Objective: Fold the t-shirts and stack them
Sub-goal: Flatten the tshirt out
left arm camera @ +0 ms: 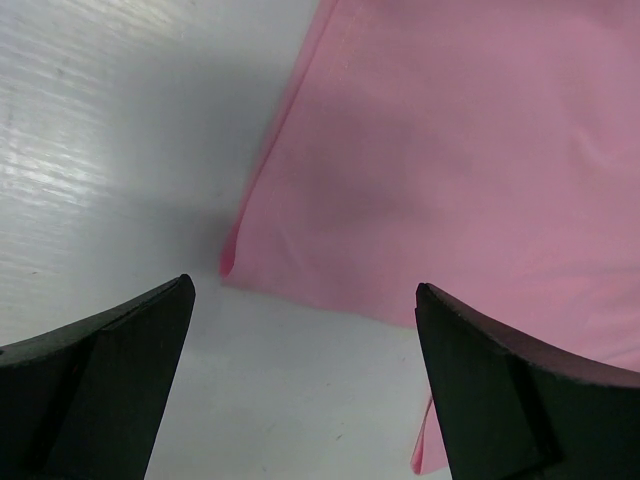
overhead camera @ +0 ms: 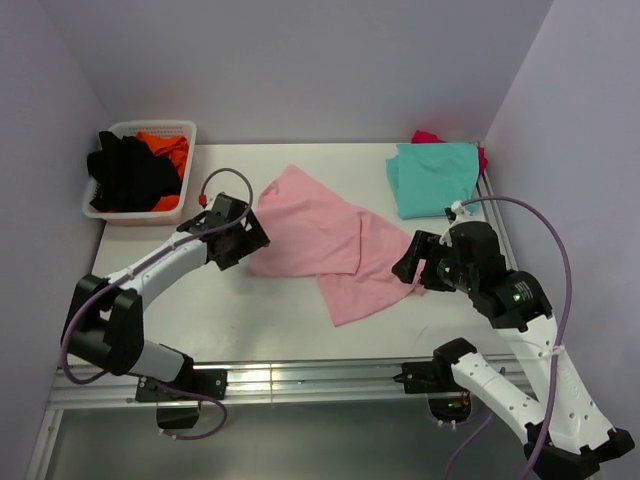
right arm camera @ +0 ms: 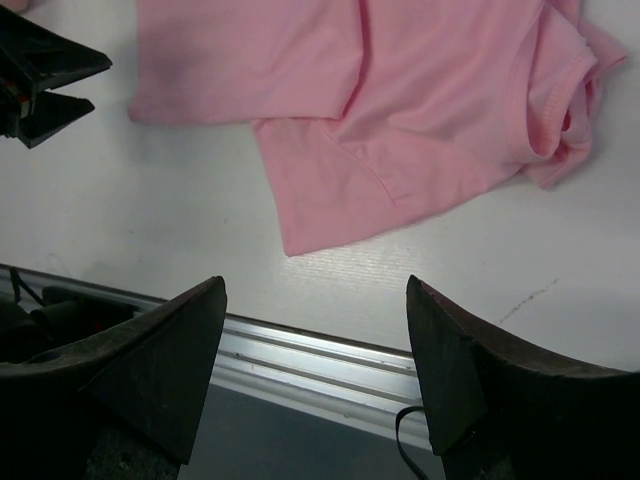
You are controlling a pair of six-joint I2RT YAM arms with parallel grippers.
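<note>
My left gripper needs to go down onto the near corner of the pink shirt on the basket side and close on it, because that corner is below the open fingers.
The light pink t-shirt [overhead camera: 325, 238] lies partly folded in the middle of the table; it also shows in the left wrist view [left arm camera: 460, 150] and the right wrist view [right arm camera: 400, 110]. A folded teal shirt [overhead camera: 432, 176] lies at the back right on a magenta shirt [overhead camera: 430, 137]. The black shirt [overhead camera: 128, 176] and orange shirt [overhead camera: 166, 152] lie in the white basket [overhead camera: 185, 130]. My left gripper [overhead camera: 243, 240] is open and empty at the pink shirt's left edge. My right gripper [overhead camera: 412, 262] is open and empty at its right edge.
The metal rail [overhead camera: 320, 378] runs along the table's near edge. Side walls close in at left and right. The basket stands at the back left corner.
</note>
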